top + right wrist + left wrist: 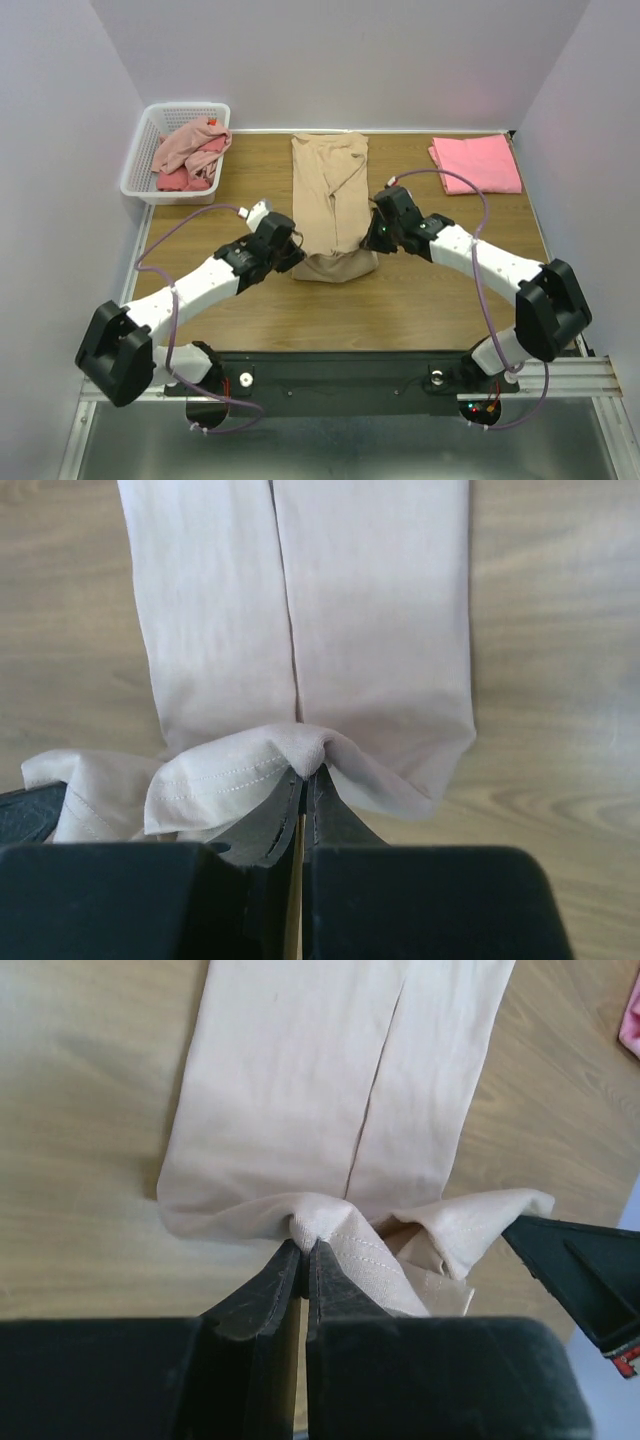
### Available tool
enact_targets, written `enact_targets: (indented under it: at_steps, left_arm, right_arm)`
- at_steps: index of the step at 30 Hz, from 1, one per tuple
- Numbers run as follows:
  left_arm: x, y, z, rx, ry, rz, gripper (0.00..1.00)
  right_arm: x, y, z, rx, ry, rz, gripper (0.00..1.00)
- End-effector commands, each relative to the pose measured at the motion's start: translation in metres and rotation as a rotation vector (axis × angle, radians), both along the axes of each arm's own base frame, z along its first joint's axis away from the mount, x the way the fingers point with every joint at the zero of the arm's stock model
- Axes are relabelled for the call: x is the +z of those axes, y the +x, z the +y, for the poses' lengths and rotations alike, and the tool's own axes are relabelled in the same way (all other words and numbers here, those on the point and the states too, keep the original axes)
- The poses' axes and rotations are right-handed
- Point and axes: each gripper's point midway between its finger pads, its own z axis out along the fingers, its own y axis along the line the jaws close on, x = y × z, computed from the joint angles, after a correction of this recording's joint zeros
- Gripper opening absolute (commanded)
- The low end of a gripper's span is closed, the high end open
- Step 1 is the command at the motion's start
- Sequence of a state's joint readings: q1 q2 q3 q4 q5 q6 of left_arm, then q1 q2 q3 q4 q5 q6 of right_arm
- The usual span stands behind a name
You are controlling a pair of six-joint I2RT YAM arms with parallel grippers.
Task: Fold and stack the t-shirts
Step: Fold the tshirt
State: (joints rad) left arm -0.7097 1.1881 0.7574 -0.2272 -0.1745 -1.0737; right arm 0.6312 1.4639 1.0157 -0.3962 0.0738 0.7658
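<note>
The hem corner goes outward over the beige t-shirt in my left gripper next and comes free midway along the t-shirt's basket-side edge (pixel 302 194), since that spot lies outward.
A beige t-shirt (pixel 328 195) lies as a long narrow strip down the middle of the table, its near end lifted and curled over. My left gripper (pixel 291 250) is shut on the hem at the near left corner (pixel 306 1230). My right gripper (pixel 375 235) is shut on the hem at the near right corner (pixel 312 755). A folded salmon-pink t-shirt (pixel 476 163) lies flat at the far right. Dusty-pink (pixel 190 145) and red (pixel 180 180) shirts lie crumpled in the basket.
A white lattice basket (pixel 140 165) stands at the far left corner of the wooden table (pixel 400 300). White walls close the left, back and right sides. The right gripper's finger (pixel 585 1270) shows at the right edge of the left wrist view.
</note>
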Motion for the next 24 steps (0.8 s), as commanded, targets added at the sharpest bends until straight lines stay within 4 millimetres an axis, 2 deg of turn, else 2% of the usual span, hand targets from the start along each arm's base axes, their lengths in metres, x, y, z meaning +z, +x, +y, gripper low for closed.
enact_targets:
  at_steps: [1,3,4,5,11,12,13,15,16,17,19,20,21,22,24]
  left_arm:
    - [0.013,0.045,0.005,-0.004,0.092,-0.079,0.0]
    - [0.024,0.064,0.005,0.005,0.102,-0.111,0.0]
    - [0.017,0.072,0.006,0.011,0.123,-0.099,0.0]
    - [0.025,0.081,0.004,0.014,0.118,-0.119,0.0]
    - [0.031,0.128,0.009,0.01,0.141,-0.142,0.0]
    - [0.024,0.134,0.009,0.007,0.153,-0.13,0.0]
    - [0.03,0.138,0.009,0.006,0.154,-0.143,0.0]
    - [0.03,0.149,0.009,-0.003,0.166,-0.15,0.0]
    - [0.027,0.153,0.009,-0.009,0.177,-0.149,0.0]
    - [0.031,0.16,0.009,-0.005,0.175,-0.16,0.0]
    - [0.031,0.167,0.008,-0.01,0.181,-0.164,0.0]
    - [0.023,0.17,0.007,-0.019,0.189,-0.148,0.0]
    - [0.027,0.177,0.008,-0.019,0.188,-0.157,0.0]
    - [0.02,0.18,0.005,-0.03,0.19,-0.144,0.0]
    - [0.023,0.189,0.006,-0.031,0.194,-0.153,0.0]
  right_arm:
    - [0.02,0.046,-0.009,-0.069,-0.072,-0.109,0.0]
    - [0.021,0.057,-0.008,-0.074,-0.084,-0.119,0.0]
    - [0.028,0.067,-0.007,-0.078,-0.088,-0.141,0.0]
    - [0.021,0.073,-0.007,-0.083,-0.107,-0.133,0.0]
    - [0.025,0.116,-0.016,-0.118,-0.125,-0.153,0.0]
    - [0.019,0.122,-0.02,-0.123,-0.137,-0.145,0.0]
    - [0.018,0.125,-0.017,-0.121,-0.135,-0.144,0.0]
    - [0.023,0.137,-0.021,-0.127,-0.128,-0.155,0.0]
    - [0.017,0.142,-0.025,-0.13,-0.136,-0.145,0.0]
    - [0.022,0.147,-0.024,-0.129,-0.129,-0.156,0.0]
    - [0.016,0.153,-0.025,-0.128,-0.132,-0.146,0.0]
    - [0.015,0.157,-0.026,-0.127,-0.134,-0.146,0.0]
    - [0.014,0.159,-0.025,-0.12,-0.13,-0.144,0.0]
    - [0.012,0.164,-0.024,-0.116,-0.132,-0.142,0.0]
    - [0.009,0.169,-0.022,-0.11,-0.129,-0.141,0.0]
